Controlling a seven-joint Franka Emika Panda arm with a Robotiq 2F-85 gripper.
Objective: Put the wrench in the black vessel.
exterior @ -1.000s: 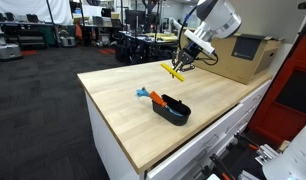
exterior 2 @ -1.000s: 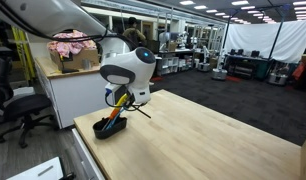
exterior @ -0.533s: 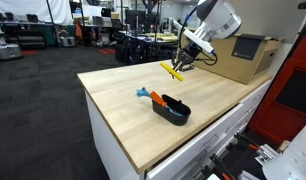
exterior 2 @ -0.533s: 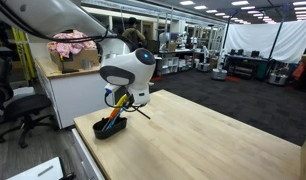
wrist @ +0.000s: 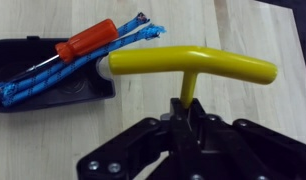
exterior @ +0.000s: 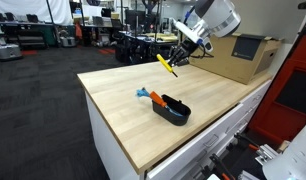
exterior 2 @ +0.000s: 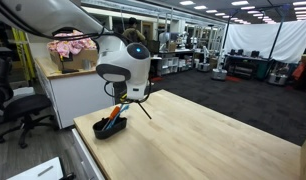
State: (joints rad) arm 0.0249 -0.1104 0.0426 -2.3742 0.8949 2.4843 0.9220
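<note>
I will turn my gripper, carry the wrench over the open room beside the blue cord in the black vessel [exterior: 176, 110], lower it and release.
My gripper [exterior: 179, 57] is shut on the wrench [exterior: 167, 65], a yellow T-handled tool, and holds it in the air above the wooden table [exterior: 123, 80], close to the black vessel. In the wrist view the yellow handle [wrist: 193, 65] lies crosswise and its stem runs down into the closed jaws [wrist: 183, 112]. The black vessel [exterior: 176, 110] stands near the table's front edge, below and in front of the gripper. It also shows in the wrist view [wrist: 53, 95] and in an exterior view [exterior 2: 108, 129]. An orange-handled tool [wrist: 88, 42] and a blue cord [wrist: 43, 82] lie in it.
A large brown cardboard box [exterior: 243, 55] stands on the table's far right end, behind the arm. The blue-and-orange object [exterior: 145, 95] sticks out of the vessel to the left. Another box with pink things [exterior 2: 68, 50] sits on a counter beyond the table.
The gripper has risen and shifted a little to the left with the wrench, which now hangs higher over the table. The vessel has not moved.
</note>
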